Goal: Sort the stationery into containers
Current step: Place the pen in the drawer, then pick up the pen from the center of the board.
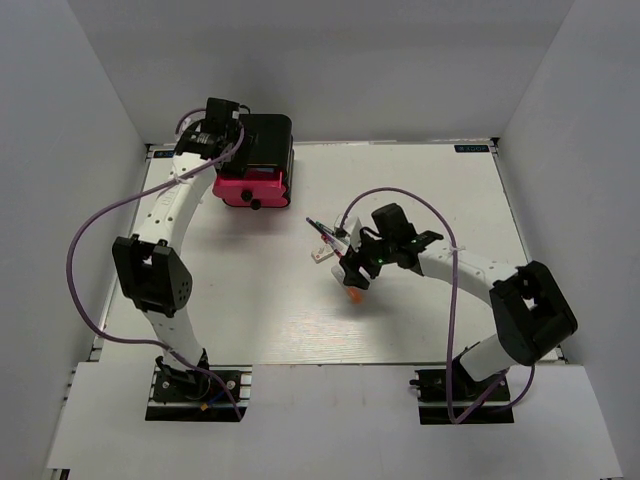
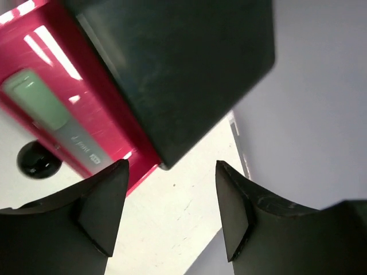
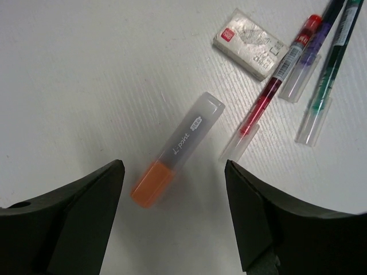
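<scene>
The marker lies flat below my open fingers. My right gripper will go down onto the marker's grey body (image 3: 176,152) beside its orange end next, then close.
The black cabinet (image 1: 268,140) stands at the back left with a pink drawer (image 1: 250,187) pulled out. In the left wrist view the drawer (image 2: 74,86) holds a light green tube (image 2: 43,106) behind its black knob (image 2: 37,159). My left gripper (image 1: 222,128) is open and empty at the cabinet's left side (image 2: 172,206). My right gripper (image 1: 352,268) is open and empty above the orange-ended marker (image 3: 178,150), which lies flat on the table (image 1: 355,295). A white block (image 3: 249,43) and three thin pens, one of them red (image 3: 281,74), lie just beyond it.
The table's back edge and the white wall (image 2: 309,114) run close behind the cabinet. The pens (image 1: 325,232) and the white block (image 1: 322,256) lie at mid-table, left of my right arm. Purple cables loop over both arms.
</scene>
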Controlling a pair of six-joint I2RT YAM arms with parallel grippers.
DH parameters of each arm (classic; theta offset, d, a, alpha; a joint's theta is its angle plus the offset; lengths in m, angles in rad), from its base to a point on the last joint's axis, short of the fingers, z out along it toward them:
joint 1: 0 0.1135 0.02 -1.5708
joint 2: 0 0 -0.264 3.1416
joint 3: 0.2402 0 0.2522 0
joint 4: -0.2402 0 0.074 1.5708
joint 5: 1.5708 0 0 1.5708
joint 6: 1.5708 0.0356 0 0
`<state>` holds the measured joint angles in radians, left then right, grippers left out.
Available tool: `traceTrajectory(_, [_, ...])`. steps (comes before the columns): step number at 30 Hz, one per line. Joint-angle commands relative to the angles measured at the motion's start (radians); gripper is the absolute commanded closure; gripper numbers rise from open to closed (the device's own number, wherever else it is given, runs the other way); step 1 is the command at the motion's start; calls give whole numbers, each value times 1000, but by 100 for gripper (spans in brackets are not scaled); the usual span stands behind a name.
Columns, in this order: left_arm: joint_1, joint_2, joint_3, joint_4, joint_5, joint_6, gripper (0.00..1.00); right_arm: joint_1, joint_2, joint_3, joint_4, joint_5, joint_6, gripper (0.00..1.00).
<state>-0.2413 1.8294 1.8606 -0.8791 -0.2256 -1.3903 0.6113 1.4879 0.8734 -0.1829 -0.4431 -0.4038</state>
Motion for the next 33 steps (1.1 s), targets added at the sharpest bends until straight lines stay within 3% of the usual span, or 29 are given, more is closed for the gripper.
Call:
traceTrajectory(1, [7,-60,20,52,-21,109,28,10,54,4,25,20,-6,24])
traceTrajectory(4, [-18,-215,-130,202,-63,261,29,22,112,28,31,41,20,25])
traceTrajectory(6, [-18,-336,-343,316,-37,408,29,33,130,45,30,89,54,27])
traceTrajectory(7, [-18,-404,-432,456,-17,450,28,41,161,50,22,98,59,28])
traceTrajectory(8, [-18,-549,-610,526,-2,503,26,42,170,55,17,116,63,28])
traceTrajectory(9, [-4,-620,-697,642,27,523,23,56,178,61,16,127,80,28])
traceTrajectory(11, [-4,-743,-878,693,28,533,10,65,190,61,17,142,85,29])
traceTrajectory(14, [-4,-864,-940,617,8,570,5,85,215,64,19,190,105,31])
traceTrajectory(18, [-15,-895,-982,511,-6,616,3,99,239,68,7,237,114,42])
traceTrajectory(21, [-15,-904,-1047,485,-6,587,2,114,244,56,-9,247,99,65])
traceTrajectory(24, [-15,-917,-1115,511,-15,550,2,126,229,42,-18,248,73,81])
traceTrajectory(25, [-15,-917,-1130,523,-6,539,2,130,216,33,-21,242,60,95])
traceTrajectory(27, [-15,-917,-1166,561,5,528,2,139,169,16,-38,225,4,100])
traceTrajectory(33, [-15,-895,-1224,604,42,499,2,131,17,105,-112,18,-192,100])
